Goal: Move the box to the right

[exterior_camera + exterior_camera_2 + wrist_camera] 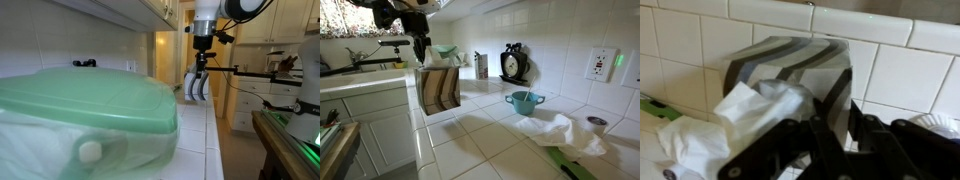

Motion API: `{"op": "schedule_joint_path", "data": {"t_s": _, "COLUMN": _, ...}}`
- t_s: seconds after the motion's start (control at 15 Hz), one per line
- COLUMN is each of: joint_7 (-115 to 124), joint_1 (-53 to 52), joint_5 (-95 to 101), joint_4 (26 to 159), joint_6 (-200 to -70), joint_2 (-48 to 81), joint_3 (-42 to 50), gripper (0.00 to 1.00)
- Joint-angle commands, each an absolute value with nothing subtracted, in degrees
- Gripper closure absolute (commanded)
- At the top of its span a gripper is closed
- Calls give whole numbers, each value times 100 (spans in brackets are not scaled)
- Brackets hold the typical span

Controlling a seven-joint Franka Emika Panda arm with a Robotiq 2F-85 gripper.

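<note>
I will carry the box toward the teal cup, lower it and let go of the box's side, since the tiles before the cup, outward of and below my gripper, are clear.
The box [790, 65] is small and white with dark stripes, and a white tissue [760, 100] sticks out of it. It hangs above the counter's edge in both exterior views [440, 90] [198, 88]. My gripper [838, 115] comes down from above and its fingers are shut on the box's thin side wall. The gripper also shows in both exterior views [420, 62] [200, 72], right at the box's top. The box does not rest on the counter but hangs well above it.
A large translucent tub with a pale green lid [80, 100] fills the near counter. A teal cup [523, 102], a white cloth [560, 135], a dark clock [513, 62] and a wall outlet [603, 65] lie along the tiled counter [490, 140]. Cabinets hang overhead.
</note>
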State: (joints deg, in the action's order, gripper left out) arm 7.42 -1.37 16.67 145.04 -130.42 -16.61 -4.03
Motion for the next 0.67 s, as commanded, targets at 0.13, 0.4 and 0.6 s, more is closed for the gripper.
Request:
{"op": "schedule_joint_path", "data": {"t_s": 0.13, "joint_7": 820, "joint_1": 491, "joint_5": 1890, "joint_4": 14762, "joint_6": -13637, "joint_2": -1884, "joint_3": -33, "gripper": 94}}
{"op": "schedule_joint_path", "data": {"t_s": 0.4, "joint_7": 733, "joint_1": 963, "joint_5": 2053, "joint_4": 14647, "joint_6": -14236, "joint_2": -1589, "joint_3": 290, "gripper": 94}}
{"op": "schedule_joint_path", "data": {"t_s": 0.6, "joint_7": 648, "joint_1": 1135, "joint_5": 2062, "joint_4": 14563, "joint_6": -14636, "joint_2": -1295, "joint_3": 444, "gripper": 94}}
